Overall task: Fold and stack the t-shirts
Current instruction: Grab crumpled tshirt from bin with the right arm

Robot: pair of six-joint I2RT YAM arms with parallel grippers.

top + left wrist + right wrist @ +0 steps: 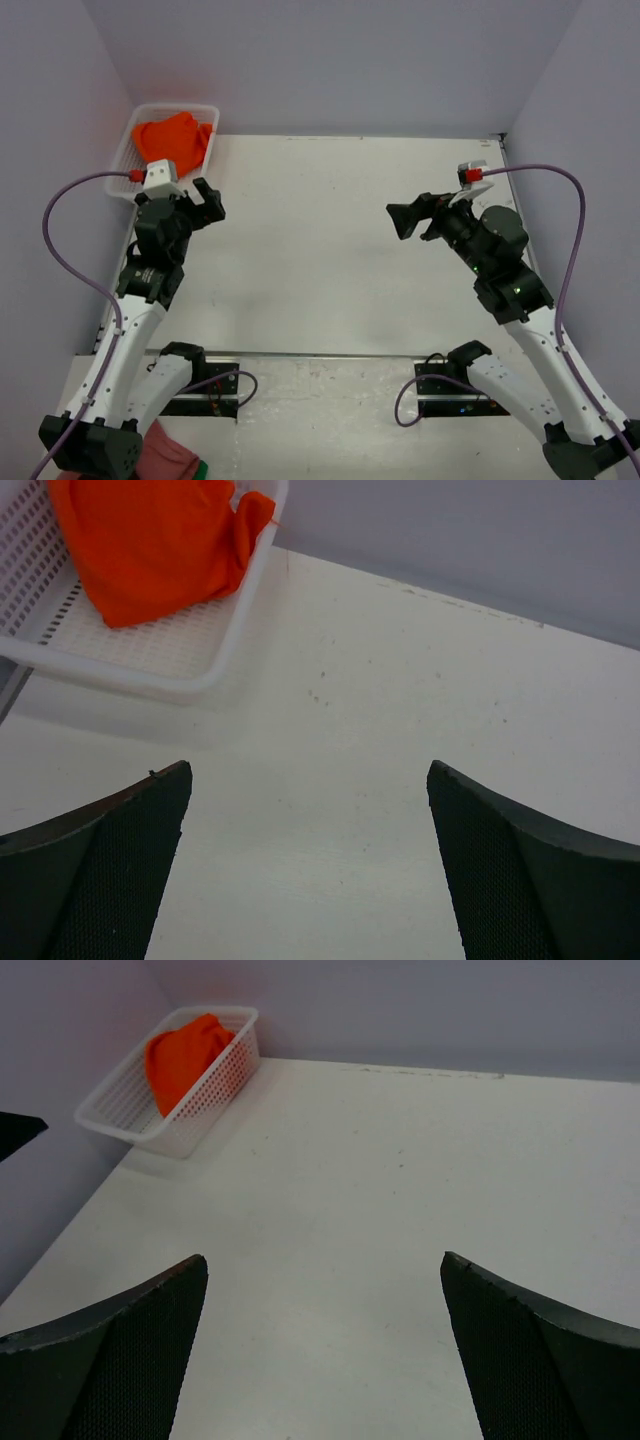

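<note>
The left gripper moves outward over the basket next and down onto the bunched cloth.
A crumpled orange-red t-shirt point(177, 140) lies bunched in a white perforated basket point(130, 180) at the table's far left corner. The left wrist view shows the t-shirt point(150, 545) in the basket point(205, 680) just ahead and to the left. My left gripper point(207, 200) hovers open right beside the basket's near right edge, with bare table between its fingers point(110, 870). My right gripper point(410, 220) is open over the right half of the table, pointing left, far from the t-shirt point(185, 1055) and its basket point(205, 1110). Nothing is held.
Lilac walls close in the white table point(330, 260) on the left, back and right. A pink and green cloth point(170, 462) lies off the table by the left arm's base. Purple cables loop from both wrists.
</note>
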